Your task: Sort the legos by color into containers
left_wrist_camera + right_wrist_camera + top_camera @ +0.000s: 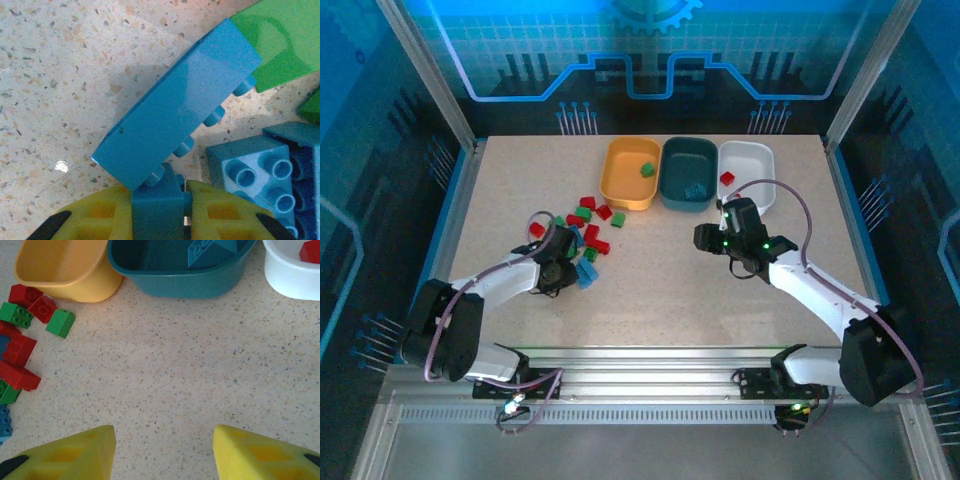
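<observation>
The dark teal container (pixel 687 172) already holds a blue lego, so I should lift my left gripper and carry the small blue lego outward over it to let go.
My left gripper (pixel 159 212) is shut on a small blue lego (pixel 157 200) at the table surface. A long blue lego (pixel 180 105) lies slanted just beyond it, touching it. The left gripper (pixel 566 268) sits at the near edge of the loose pile of red, green and blue legos (pixel 590 225). My right gripper (pixel 164 432) stands open over bare table, nothing between its fingers. Ahead of it are the orange-yellow container (pixel 65 275), the dark teal container (pixel 180 282) holding a blue lego (pixel 210 252), and the white container (pixel 290 277) holding a red lego (pixel 310 251).
A green lego (pixel 647 169) lies in the orange-yellow container (pixel 612 185). Another blue lego (pixel 260 170) and a green one (pixel 280 40) crowd the right side of my left gripper. Open tabletop (pixel 660 290) stretches between the two arms. Metal posts frame the table's edges.
</observation>
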